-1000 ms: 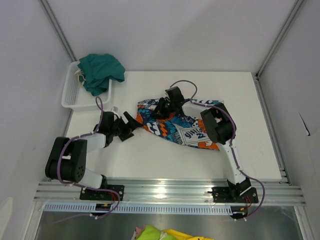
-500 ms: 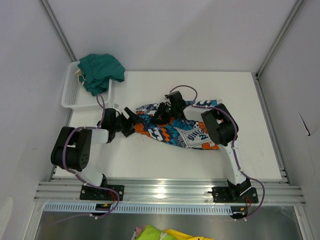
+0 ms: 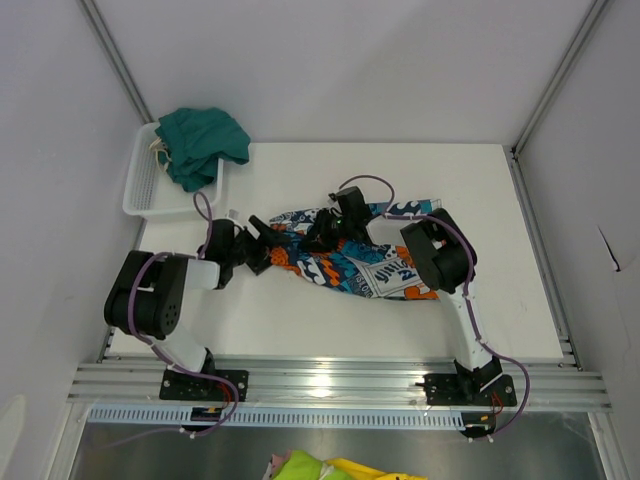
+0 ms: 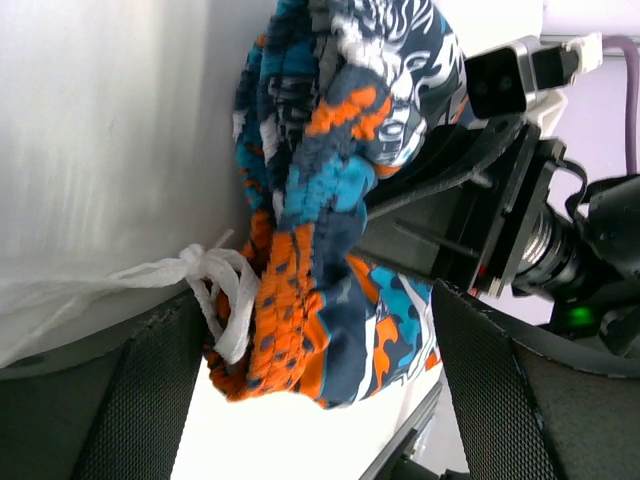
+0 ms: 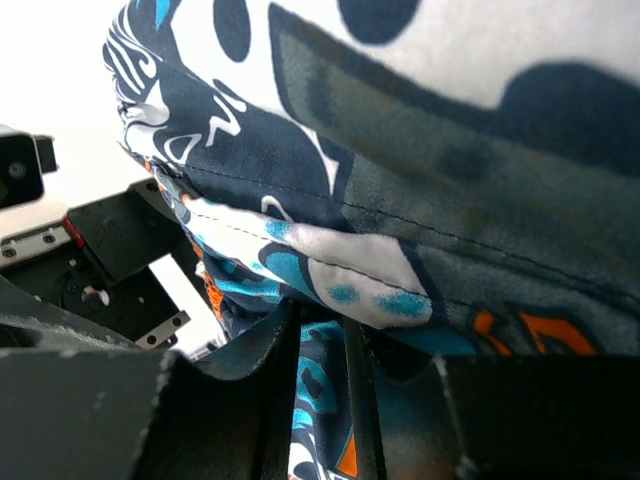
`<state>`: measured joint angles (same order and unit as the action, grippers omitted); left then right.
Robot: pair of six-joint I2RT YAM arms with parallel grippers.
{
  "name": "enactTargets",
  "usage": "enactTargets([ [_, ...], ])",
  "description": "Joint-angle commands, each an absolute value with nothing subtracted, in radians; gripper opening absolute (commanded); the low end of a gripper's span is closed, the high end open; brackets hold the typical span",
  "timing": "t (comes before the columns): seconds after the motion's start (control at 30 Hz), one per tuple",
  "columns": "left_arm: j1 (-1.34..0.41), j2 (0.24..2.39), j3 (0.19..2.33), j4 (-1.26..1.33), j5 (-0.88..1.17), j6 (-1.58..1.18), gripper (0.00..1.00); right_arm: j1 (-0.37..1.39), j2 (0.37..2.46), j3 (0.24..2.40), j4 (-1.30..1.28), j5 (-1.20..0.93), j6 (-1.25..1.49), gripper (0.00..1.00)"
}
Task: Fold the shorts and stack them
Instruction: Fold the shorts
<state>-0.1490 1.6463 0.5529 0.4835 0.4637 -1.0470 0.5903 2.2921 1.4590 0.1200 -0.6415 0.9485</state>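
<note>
The orange waistband end (image 3: pixel 279 257) (image 4: pixel 277 335) is between the left gripper's wide-open fingers, so the robot will slide its left gripper to the right in the top view, farther over the waistband end, and close it.
The patchwork-print shorts (image 3: pixel 365 262) lie crumpled at the table's middle. My right gripper (image 3: pixel 325 230) sits on their upper left part. In the right wrist view it (image 5: pixel 320 400) is shut on a fold of the print fabric (image 5: pixel 330 270). My left gripper (image 3: pixel 262 247) is at the shorts' left end. In the left wrist view it (image 4: pixel 320 395) is open, with the orange waistband end (image 4: pixel 300 330) and white drawstring (image 4: pixel 215 275) between the wide-apart fingers (image 4: pixel 140 400). The plain teal-green shorts (image 3: pixel 203 142) hang bunched over the basket's far corner.
The white mesh basket (image 3: pixel 148 190) stands at the table's far left corner. The side walls stand close on the left and right. The aluminium rail (image 3: pixel 340 385) with both arm bases runs along the near edge.
My right gripper has pulled the print shorts left and slightly nearer. My left gripper has shifted slightly right and back at their left end, and the waistband lies between its fingers.
</note>
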Motion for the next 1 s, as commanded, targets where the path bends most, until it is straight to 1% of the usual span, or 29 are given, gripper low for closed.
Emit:
enactTargets([
  [0.0, -0.161, 1.583, 0.479, 0.509, 0.402, -1.042, 0.93, 0.618, 2.276, 1.433, 0.015, -0.595, 0.908, 0.27],
  [0.03, -0.163, 1.534, 0.463, 0.520, 0.391, -1.040, 0.93, 0.618, 2.275, 1.437, 0.009, -0.592, 0.904, 0.27],
  [0.13, -0.176, 1.480, 0.394, 0.626, 0.380, -1.034, 0.93, 0.618, 2.276, 1.437, 0.008, -0.588, 0.905, 0.27],
  [0.37, -0.192, 1.506, 0.380, 0.791, 0.451, -1.009, 0.92, 0.620, 2.278, 1.428, 0.011, -0.587, 0.907, 0.27],
  [0.6, -0.192, 1.568, 0.318, 1.023, 0.456, -1.109, 0.91, 0.623, 2.276, 1.416, 0.037, -0.594, 0.925, 0.27],
  [0.83, -0.192, 1.585, 0.296, 1.071, 0.381, -1.166, 0.90, 0.624, 2.273, 1.388, 0.074, -0.604, 0.946, 0.27],
  [0.93, -0.192, 1.569, 0.299, 1.014, 0.373, -1.169, 0.89, 0.626, 2.275, 1.390, 0.075, -0.607, 0.950, 0.27],
  [0.97, -0.192, 1.563, 0.298, 0.929, 0.358, -1.170, 0.89, 0.626, 2.276, 1.393, 0.077, -0.607, 0.953, 0.27],
])
